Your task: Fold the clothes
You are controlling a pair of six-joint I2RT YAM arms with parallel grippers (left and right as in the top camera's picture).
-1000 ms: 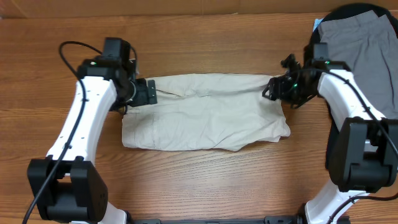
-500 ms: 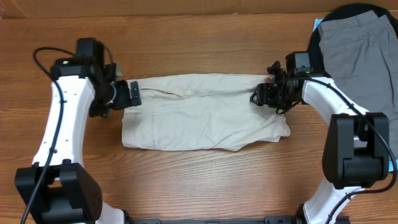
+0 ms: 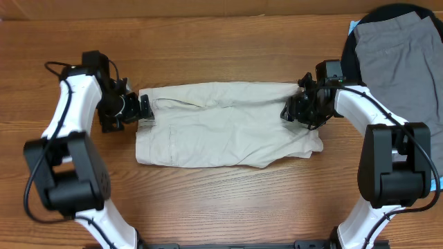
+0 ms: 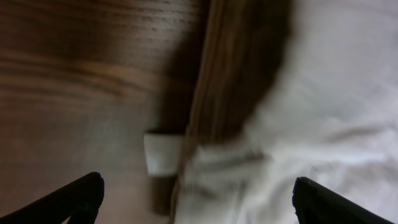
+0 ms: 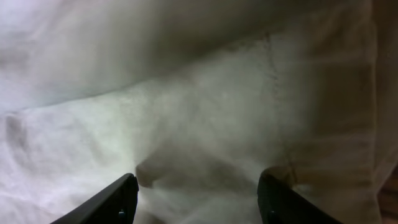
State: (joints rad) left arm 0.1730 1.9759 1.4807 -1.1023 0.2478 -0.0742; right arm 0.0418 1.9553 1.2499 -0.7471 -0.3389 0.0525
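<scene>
One finger of my left gripper shows over bare wood, so I should next move that gripper down toward the right in the overhead view, onto the shorts' edge by the white label.
The cream-beige shorts [image 3: 228, 124] lie folded in half lengthwise across the middle of the table. My left gripper [image 3: 145, 109] is at their left edge. In the left wrist view it [image 4: 199, 200] is open, with the cloth edge [image 4: 323, 112] and a small white label [image 4: 163, 154] between its fingers. My right gripper [image 3: 291, 111] is low over the shorts' upper right part. In the right wrist view it [image 5: 199, 198] is open over cream cloth [image 5: 186, 112]. The grey shorts [image 3: 405, 55] lie on a black garment [image 3: 394, 12] at the far right.
The wooden table [image 3: 208, 48] shows bare above and below the cream shorts. A bit of blue [image 3: 352, 26] shows beside the black garment. The table's back edge [image 3: 173, 16] runs along the top.
My left gripper has slid left to the shorts' left edge as that arm swung outward. My right gripper has moved a little left onto the shorts. The shorts have barely shifted.
</scene>
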